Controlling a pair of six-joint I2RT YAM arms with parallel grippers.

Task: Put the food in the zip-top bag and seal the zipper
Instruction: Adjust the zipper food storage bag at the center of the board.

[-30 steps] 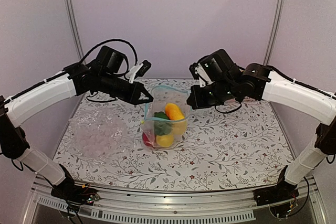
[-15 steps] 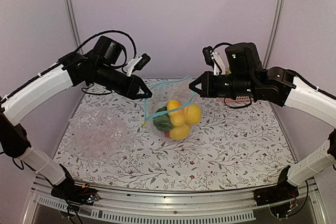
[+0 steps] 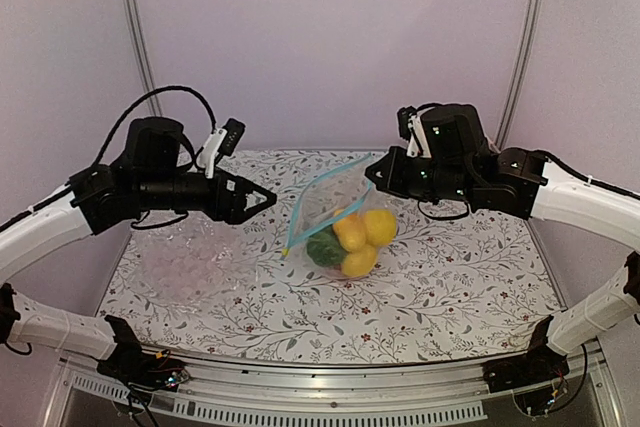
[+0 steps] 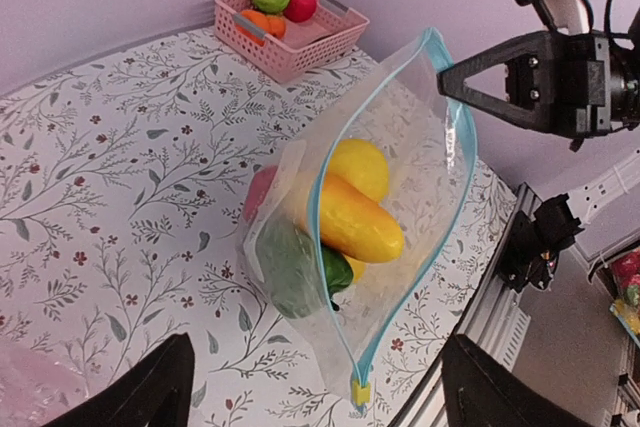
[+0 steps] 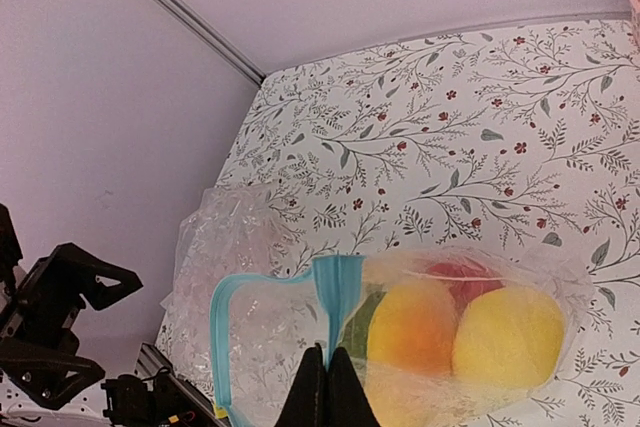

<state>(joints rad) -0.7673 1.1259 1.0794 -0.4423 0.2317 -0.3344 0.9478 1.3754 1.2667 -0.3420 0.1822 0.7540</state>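
My left gripper moves down and toward the right in the top view next, onto the zipper's near end point(image 3: 285, 250) point(image 4: 360, 392), which hangs unheld below it and to that side.
The zip-top bag point(image 3: 322, 199) hangs tilted from its right top corner, where my right gripper point(image 3: 371, 175) is shut on the blue zipper point(image 5: 337, 287). Its black fingers point(image 5: 325, 382) pinch the strip. Inside lie yellow, green and red food pieces point(image 3: 358, 239). In the left wrist view the bag's mouth point(image 4: 400, 147) gapes, with a yellow slider point(image 4: 360, 393) at the near end. My left gripper point(image 3: 262, 197) stands open to the left of the bag, apart from it, nothing between its fingers point(image 4: 150, 392).
A pink lattice basket point(image 4: 300, 47) with green, red and orange fruit sits at the table's far right. Crinkled clear plastic point(image 3: 190, 262) lies on the left of the flowered tablecloth point(image 3: 440, 287), below the left arm.
My left gripper opened, let go of the bag's left end and drew back to the left. The bag now hangs from the right gripper alone and has swung to the right.
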